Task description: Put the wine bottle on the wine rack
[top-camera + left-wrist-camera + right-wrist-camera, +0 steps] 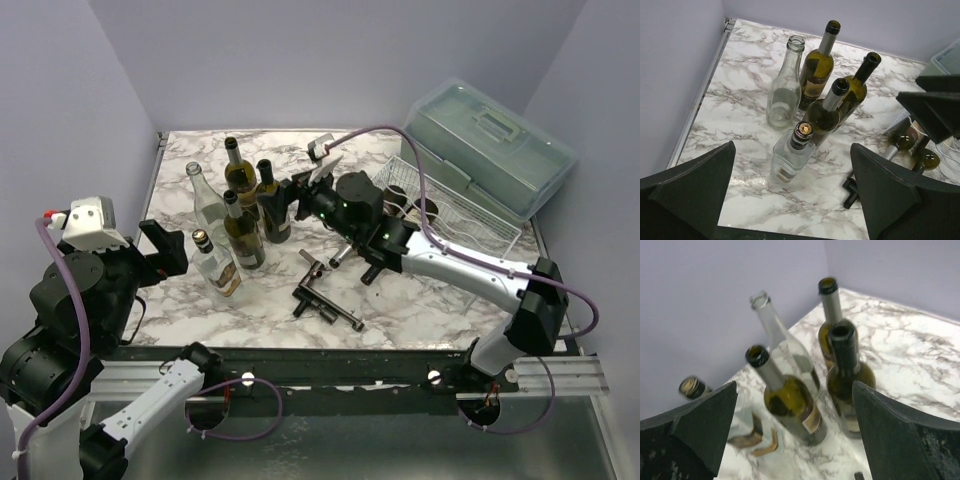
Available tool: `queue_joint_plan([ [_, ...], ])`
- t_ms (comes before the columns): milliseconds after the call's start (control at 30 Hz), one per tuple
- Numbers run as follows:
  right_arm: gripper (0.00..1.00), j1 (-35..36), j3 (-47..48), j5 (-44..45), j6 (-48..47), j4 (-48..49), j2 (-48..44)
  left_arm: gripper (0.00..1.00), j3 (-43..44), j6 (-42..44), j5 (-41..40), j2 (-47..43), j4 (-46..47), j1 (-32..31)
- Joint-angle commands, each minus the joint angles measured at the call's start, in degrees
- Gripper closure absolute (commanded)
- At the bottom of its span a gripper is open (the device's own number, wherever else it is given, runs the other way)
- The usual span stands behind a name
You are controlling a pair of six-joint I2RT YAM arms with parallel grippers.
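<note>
My right gripper has its fingers open and should first move outward to grab the green bottle nearest the rack (470, 228) at the open edge of the group, with the fingers going around its dark neck (266, 174).
Three green wine bottles (272, 205) stand upright at the table's middle left, next to a tall clear bottle (207, 200) and a square clear bottle (218, 268). The silver wire wine rack (470, 228) sits at the right, with two dark bottles (901, 140) lying in it. My right gripper (302, 190) is open and empty, level with the bottle group and just to its right. In the right wrist view (794, 390) the green bottles (845, 377) stand between and beyond its fingers. My left gripper (165, 250) is open and empty, left of the square bottle (790, 157).
A translucent grey-green lidded box (490, 145) stands behind the rack at the back right. Black T-shaped tool pieces (325, 295) lie on the marble near the front middle, one showing in the left wrist view (850, 192). Walls close in the left and back.
</note>
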Motion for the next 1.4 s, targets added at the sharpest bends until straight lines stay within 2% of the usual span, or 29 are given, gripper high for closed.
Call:
queue_joint_plan([
  [0, 0.00, -1.0, 10.1, 11.4, -0.7, -4.1, 6.9, 0.01, 1.5, 2.2, -2.5, -0.9, -2.7, -0.4],
  [200, 0.00, -1.7, 15.1, 10.7, -4.0, -0.9, 12.7, 0.01, 1.8, 2.8, -3.0, -2.0, -3.4, -0.5],
  [333, 0.00, -1.8, 20.6, 15.8, -6.5, -2.5, 18.2, 0.01, 1.2, 1.9, -3.0, -3.4, -4.1, -0.8],
  [400, 0.00, -1.8, 22.5, 15.2, -8.8, -2.6, 20.4, 0.01, 0.9, 1.3, -3.1, -4.3, -4.5, -0.9],
  [567, 0.01, -1.8, 25.4, 14.2, -10.0, -2.5, 25.2, 0.01, 0.2, -0.3, -3.5, -5.9, -5.6, -1.3],
  [733, 0.05, -2.0, 25.0, 16.4, -10.0, 0.3, 27.8, 0.01, 0.9, -0.8, -3.5, -6.0, -6.1, -1.8],
  [1000, 0.34, -2.3, 21.2, 15.8, -11.2, 6.3, 28.8, 0.01, 0.8, -1.0, -4.1, -6.2, -6.5, -2.5],
  [1300, 0.43, -2.3, 20.1, 16.0, -13.0, 8.1, 29.9, 0.01, 0.5, -1.7, -5.1, -6.4, -6.5, -3.5],
  [1367, 0.47, -2.3, 20.3, 16.1, -13.3, 8.4, 30.2, 0.01, 0.6, -1.8, -5.1, -6.4, -6.5, -3.6],
])
